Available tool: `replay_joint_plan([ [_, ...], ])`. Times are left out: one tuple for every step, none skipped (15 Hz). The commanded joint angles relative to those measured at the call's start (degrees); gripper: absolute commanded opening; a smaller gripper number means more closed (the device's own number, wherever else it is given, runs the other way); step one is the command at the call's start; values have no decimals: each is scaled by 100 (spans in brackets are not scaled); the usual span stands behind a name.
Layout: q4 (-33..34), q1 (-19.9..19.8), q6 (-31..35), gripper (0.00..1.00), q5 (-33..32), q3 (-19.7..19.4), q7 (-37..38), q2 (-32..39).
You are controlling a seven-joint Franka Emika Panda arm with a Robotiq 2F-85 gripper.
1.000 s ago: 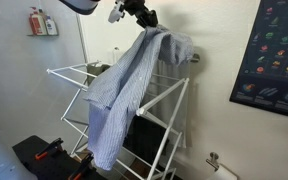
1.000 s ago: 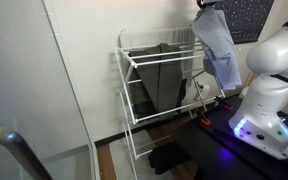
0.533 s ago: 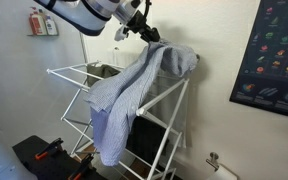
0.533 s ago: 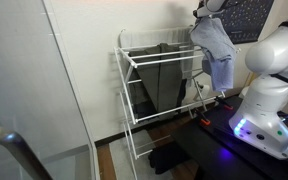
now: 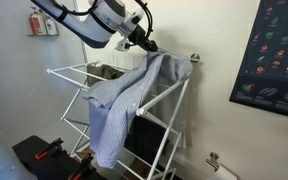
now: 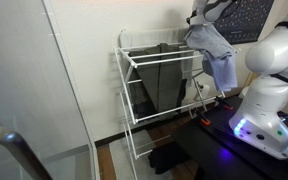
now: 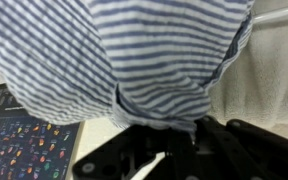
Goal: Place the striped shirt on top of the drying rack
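Note:
The gripper brings the pinched fold down onto the drying rack's top bars next, then releases the fold there.
The striped shirt (image 5: 129, 95) is pale blue and white. It hangs from my gripper (image 5: 147, 47) and drapes over the near end of the white drying rack (image 5: 72, 73). Its lower part falls down the rack's side. In an exterior view the shirt (image 6: 214, 50) hangs at the rack's (image 6: 149, 62) far end under the gripper (image 6: 198, 19). In the wrist view the striped cloth (image 7: 134, 50) fills the upper middle and left of the frame, and a fold is pinched between the black fingers (image 7: 229, 140) of the gripper (image 7: 174, 128).
A dark cloth (image 6: 164, 75) hangs inside the rack. A poster (image 5: 274, 55) is on the wall. The robot's white base (image 6: 269, 95) stands beside the rack. A wall-mounted bar end (image 5: 194, 58) sits just behind the shirt.
The gripper has moved lower and toward the rack's top with the shirt. More of the cloth now lies over the rack's end.

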Motion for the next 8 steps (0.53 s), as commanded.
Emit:
replay_joint_plan([
  [282,-34,222,7,-527,99,563,273],
  [335,-25,241,7,-661,114,689,329],
  [412,-18,262,7,-822,135,807,386],
  [493,0,275,7,-930,157,903,452],
  [567,17,273,6,-1045,183,977,515],
  [622,35,264,7,-1115,211,1003,596],
  [661,50,253,6,-1176,232,1019,672],
  [664,72,256,7,-1155,240,948,766],
])
